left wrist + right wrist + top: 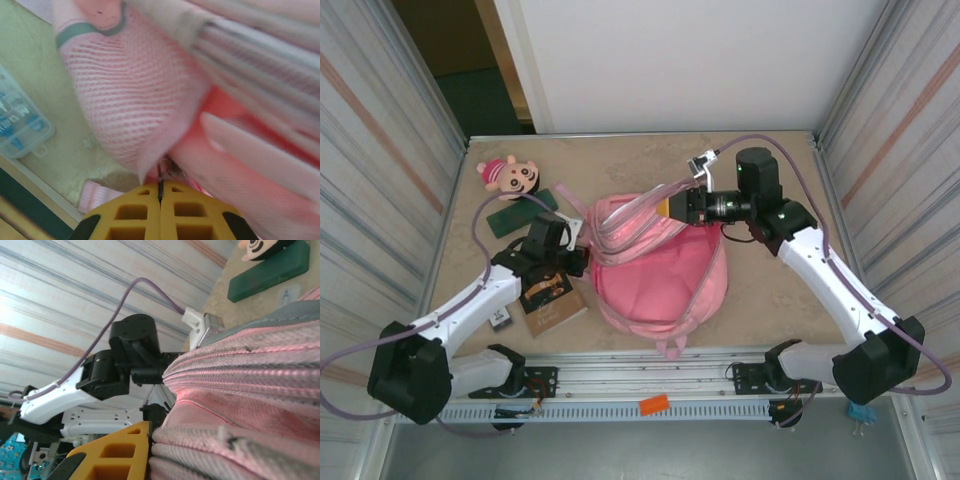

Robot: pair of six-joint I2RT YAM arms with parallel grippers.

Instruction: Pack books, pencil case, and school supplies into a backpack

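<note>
Next, my left gripper, now beside the mesh pocket (pixel 130 100), should move a few centimetres outward, then open and release the metal zip pull (pixel 167 170) at its fingertips, as the bag gapes open.
The pink backpack (pixel 660 270) lies in the middle of the table, its top bunched up between both arms. My left gripper (pixel 582 250) is at the bag's left upper edge; its yellow fingers (pixel 140 210) are shut on a small metal zip pull (pixel 167 170) beside a mesh pocket (pixel 130 100). My right gripper (pixel 670 207) is shut on a fold of the backpack's top fabric (pixel 240 440). The brown book (pixel 552 297) lies under my left arm. The green pencil case (pixel 520 213) rests at the back left. A clear blue-printed school supplies pack (pixel 20 125) and a small black-and-white card (pixel 501 320) lie nearby.
A pink-capped plush doll (pixel 508 175) sits at the back left corner by the pencil case (pixel 267 272). Striped walls close in the table on both sides. Bare tabletop lies to the right of the backpack, under my right arm (pixel 830 270).
</note>
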